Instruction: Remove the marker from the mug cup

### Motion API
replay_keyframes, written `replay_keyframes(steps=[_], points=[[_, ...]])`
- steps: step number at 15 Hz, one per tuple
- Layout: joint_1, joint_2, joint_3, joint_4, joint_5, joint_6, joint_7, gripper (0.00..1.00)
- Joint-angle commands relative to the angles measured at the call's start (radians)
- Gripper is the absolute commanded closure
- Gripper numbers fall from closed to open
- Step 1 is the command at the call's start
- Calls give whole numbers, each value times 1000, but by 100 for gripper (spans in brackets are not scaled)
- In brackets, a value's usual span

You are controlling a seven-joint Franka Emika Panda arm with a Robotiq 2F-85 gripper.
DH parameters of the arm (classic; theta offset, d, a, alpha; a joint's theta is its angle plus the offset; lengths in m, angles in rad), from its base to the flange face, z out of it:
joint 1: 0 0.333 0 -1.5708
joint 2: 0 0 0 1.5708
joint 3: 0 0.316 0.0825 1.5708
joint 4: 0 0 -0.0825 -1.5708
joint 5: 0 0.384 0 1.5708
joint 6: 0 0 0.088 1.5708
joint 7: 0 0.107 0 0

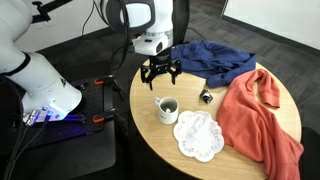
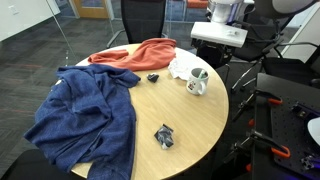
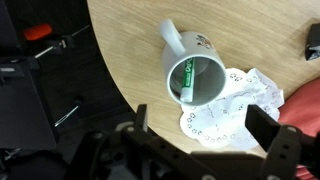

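Note:
My gripper moves toward the mug cup (image 3: 170, 45) next and comes down, fingers open, around the marker's upper end (image 3: 187, 95) at the mug cup's opening, since the rest stands inside.
The white mug cup (image 3: 170, 45) stands upright on the round wooden table, its handle pointing away from the doily. It also shows in both exterior views (image 1: 167, 109) (image 2: 197, 82). The marker (image 3: 186, 82) stands inside it against the wall; a green and white part shows in the wrist view. My gripper (image 3: 203, 125) is open and empty, hovering above the table beside the mug, its fingers spread apart. In an exterior view the gripper (image 1: 160, 72) hangs above the table, just behind the mug.
A white lacy doily (image 3: 225, 105) (image 1: 198, 135) lies touching the mug. An orange cloth (image 1: 260, 115) and a blue cloth (image 1: 210, 58) cover the far parts of the table. Small crumpled black and silver wrappers (image 1: 206, 96) (image 2: 164, 136) lie on the wood. The table edge (image 3: 120, 75) is close.

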Motion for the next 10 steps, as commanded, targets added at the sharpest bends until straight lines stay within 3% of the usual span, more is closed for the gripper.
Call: replay_keyframes(steps=[1, 4, 5, 10], points=[[57, 90, -77, 41, -94, 34, 133, 0], [102, 139, -124, 61, -108, 56, 166, 1], [116, 153, -137, 67, -100, 63, 168, 20], [179, 209, -194, 104, -93, 80, 176, 54]])
